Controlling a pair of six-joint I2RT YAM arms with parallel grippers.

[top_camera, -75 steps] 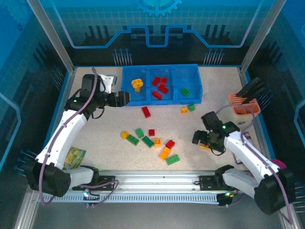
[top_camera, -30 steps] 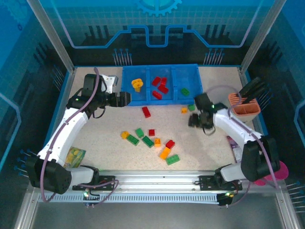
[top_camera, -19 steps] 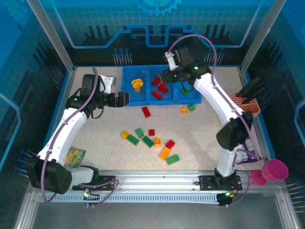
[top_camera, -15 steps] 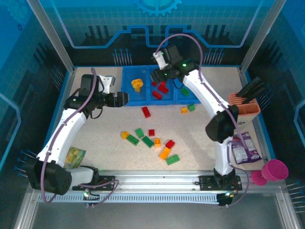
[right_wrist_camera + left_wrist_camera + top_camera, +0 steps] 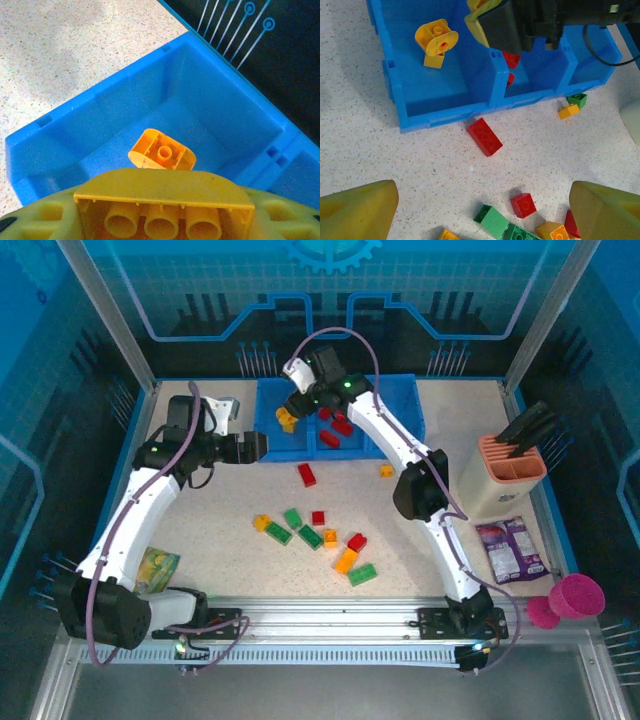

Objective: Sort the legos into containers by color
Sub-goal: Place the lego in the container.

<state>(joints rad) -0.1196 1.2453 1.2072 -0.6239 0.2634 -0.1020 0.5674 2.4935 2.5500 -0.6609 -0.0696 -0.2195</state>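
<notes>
Next, the right gripper lowers over the yellow-orange piece (image 5: pixel 163 152) in the tray's end section and releases the yellow lego (image 5: pixel 165 195), since that section already holds the matching color.
The blue tray (image 5: pixel 408 415) of containers lies at the back of the table. My right gripper (image 5: pixel 297 400) hovers over its left compartment (image 5: pixel 150 115), shut on a yellow lego (image 5: pixel 165 195), whose hollow underside faces the camera. A yellow-orange piece (image 5: pixel 162 152) lies in that compartment below it. Red legos (image 5: pixel 340 425) sit in the middle compartment. My left gripper (image 5: pixel 262 445) stands open just left of the tray, nothing between its fingers (image 5: pixel 360 210). On the table lie a red lego (image 5: pixel 485 136), a small red one (image 5: pixel 523 205) and a mixed cluster (image 5: pixel 310 535).
A salmon holder with black tools (image 5: pixel 510 465) stands at the right edge. In front of it are a purple snack packet (image 5: pixel 512 548) and a pink cup (image 5: pixel 570 595). A green-yellow packet (image 5: pixel 155 570) lies front left. An orange and a green lego (image 5: pixel 572 105) lie by the tray's front wall.
My right arm has swung from the front right of the table up and leftward across the tray to its left compartment, carrying the yellow lego. The left gripper has stayed in place.
</notes>
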